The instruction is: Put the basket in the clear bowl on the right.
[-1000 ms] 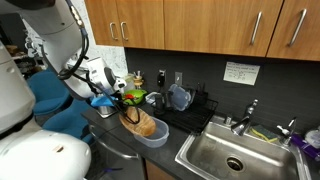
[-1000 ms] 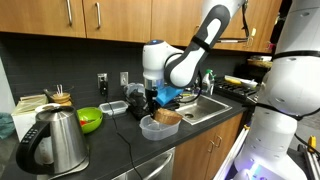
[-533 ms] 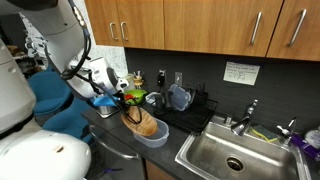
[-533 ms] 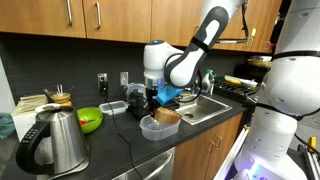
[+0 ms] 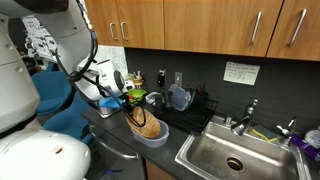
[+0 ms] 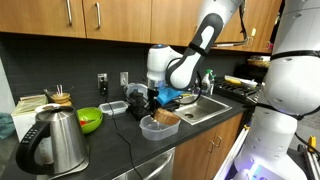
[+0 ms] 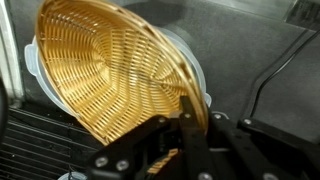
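Next, the gripper eases down with the basket (image 5: 146, 124) into the clear bowl, then releases the basket's rim, because the tilted basket still juts above the bowl's edge.
The woven wicker basket (image 7: 110, 75) fills the wrist view, tilted over the clear bowl (image 7: 200, 85) whose rim shows behind it. My gripper (image 7: 190, 125) is shut on the basket's rim at its lower right. In both exterior views the basket (image 5: 146, 124) (image 6: 167, 117) hangs tilted in the clear bowl (image 5: 157, 137) (image 6: 152, 129) on the dark counter, with the gripper (image 5: 127, 103) (image 6: 156, 99) just above it.
A green bowl (image 6: 90, 119) and a steel kettle (image 6: 55, 140) stand on the counter. A sink (image 5: 232, 155) with faucet lies beside the bowl. A dish rack (image 5: 185, 105) and small containers stand by the backsplash. Cabinets hang above.
The arm and gripper have shifted slightly, tipping the basket a little further into the clear bowl. The grip on the rim is unchanged.
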Robot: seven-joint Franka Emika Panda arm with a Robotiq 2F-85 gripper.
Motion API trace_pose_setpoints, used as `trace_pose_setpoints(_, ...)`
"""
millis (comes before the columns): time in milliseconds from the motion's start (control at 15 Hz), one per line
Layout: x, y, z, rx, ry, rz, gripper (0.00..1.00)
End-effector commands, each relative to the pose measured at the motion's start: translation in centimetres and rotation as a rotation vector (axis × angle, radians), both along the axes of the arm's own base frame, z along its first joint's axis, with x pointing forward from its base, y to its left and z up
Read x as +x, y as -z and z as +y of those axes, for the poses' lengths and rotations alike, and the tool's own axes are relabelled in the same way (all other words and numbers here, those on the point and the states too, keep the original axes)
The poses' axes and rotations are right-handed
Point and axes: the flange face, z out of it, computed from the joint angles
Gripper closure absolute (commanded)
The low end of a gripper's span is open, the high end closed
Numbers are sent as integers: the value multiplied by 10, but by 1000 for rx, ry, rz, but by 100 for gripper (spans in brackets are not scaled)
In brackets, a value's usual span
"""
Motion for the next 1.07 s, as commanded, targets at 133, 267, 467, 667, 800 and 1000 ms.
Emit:
trace_pose_setpoints(133, 11, 11, -14, 27, -10, -19, 98)
trace_pose_setpoints(267, 12, 12, -15, 34, -7, -22, 98)
trace_pose_setpoints(467, 14, 13, -16, 38, -8, -30, 98)
trace_pose_setpoints(667, 15, 14, -17, 41, -9, -35, 98)
trace_pose_setpoints(800, 16, 15, -19, 45, -6, -35, 98)
trace_pose_setpoints(1000, 16, 18, -18, 50, -8, -33, 98)
